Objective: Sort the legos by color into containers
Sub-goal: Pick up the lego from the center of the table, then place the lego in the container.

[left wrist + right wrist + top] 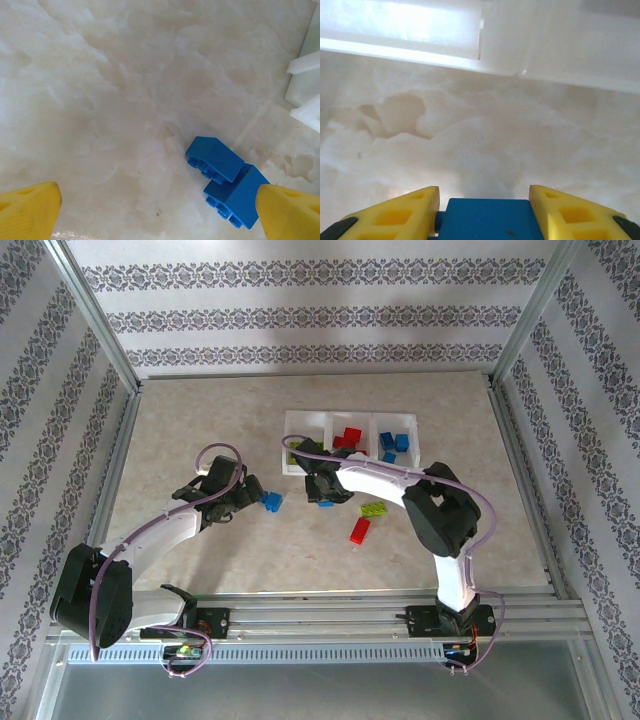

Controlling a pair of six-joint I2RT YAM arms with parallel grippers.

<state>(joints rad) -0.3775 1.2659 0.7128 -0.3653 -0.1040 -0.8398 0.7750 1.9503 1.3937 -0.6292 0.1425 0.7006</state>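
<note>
My right gripper rises next, swings outward past the red legos, over the cell of blue ones, and releases the matching blue brick.
The white three-compartment tray (350, 418) lies at the back of the table: green legos (293, 452) in its left cell, red ones (348, 437) in the middle, blue ones (397, 443) on the right. My right gripper (323, 490) is low just in front of the tray's left cell. In the right wrist view its yellow fingers (405, 212) press both sides of a blue brick (487, 220). My left gripper (157, 215) is wide open over the table. A pair of blue bricks (227, 182) lies below its right finger (290, 212).
A lime green brick (374, 509) and a red brick (360, 531) lie loose on the table, right of my right gripper. The tray's wall (500, 50) stands close ahead of the right gripper. A tray corner (305, 90) sits at the right edge of the left wrist view.
</note>
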